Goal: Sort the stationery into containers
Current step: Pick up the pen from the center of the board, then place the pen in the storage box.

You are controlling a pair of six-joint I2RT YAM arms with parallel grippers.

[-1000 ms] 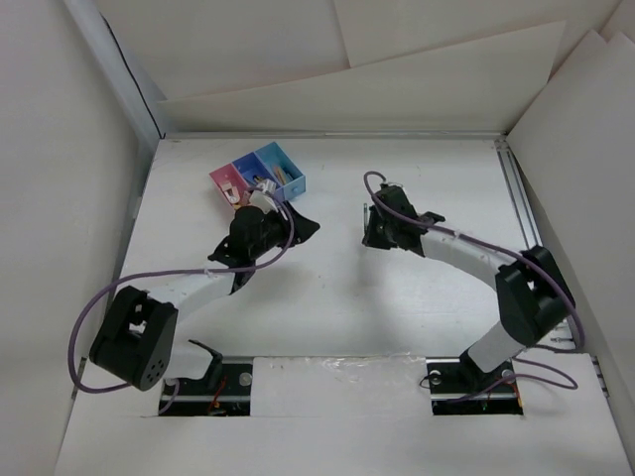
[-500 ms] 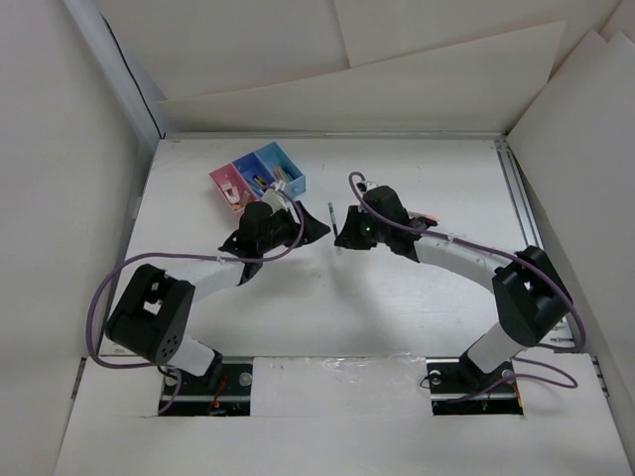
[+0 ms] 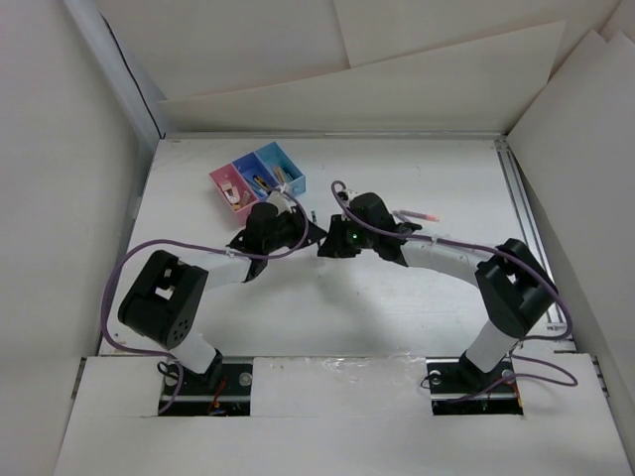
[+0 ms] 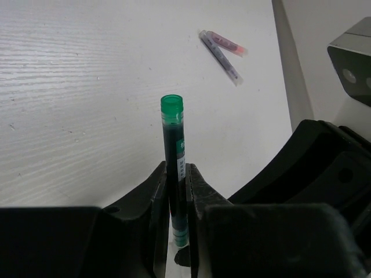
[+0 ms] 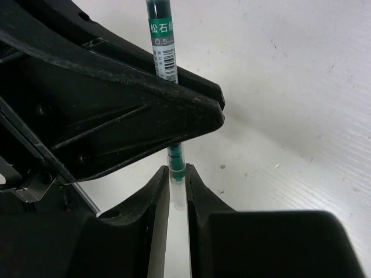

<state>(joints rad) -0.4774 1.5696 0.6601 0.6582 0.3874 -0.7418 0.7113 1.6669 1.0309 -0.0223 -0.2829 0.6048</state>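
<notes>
My left gripper will next carry the pen outward and left in the top view, over the light blue container (image 3: 280,166), as it already holds slim items.
A dark green pen (image 4: 174,156) with a green cap stands between both grippers over the table's middle. My left gripper (image 4: 177,172) is shut on its barrel. My right gripper (image 5: 177,176) is shut on its clear lower end (image 5: 177,191), just under the left fingers (image 5: 133,110). From above, the left gripper (image 3: 314,234) and right gripper (image 3: 328,244) meet tip to tip. The containers sit at the back left: pink (image 3: 224,185), dark blue (image 3: 248,176) and light blue (image 3: 283,169), with small items inside. A pink-red pen (image 4: 227,43) and a pale grey pen (image 4: 221,57) lie together on the table.
The pink-red pen (image 3: 417,214) lies just behind the right forearm. White board walls close in the table on the left, back and right. A metal rail (image 3: 521,203) runs along the right edge.
The right gripper carried the green pen leftward while the left gripper swung away from the containers to meet it. The left jaws, open before, have closed on the pen.
</notes>
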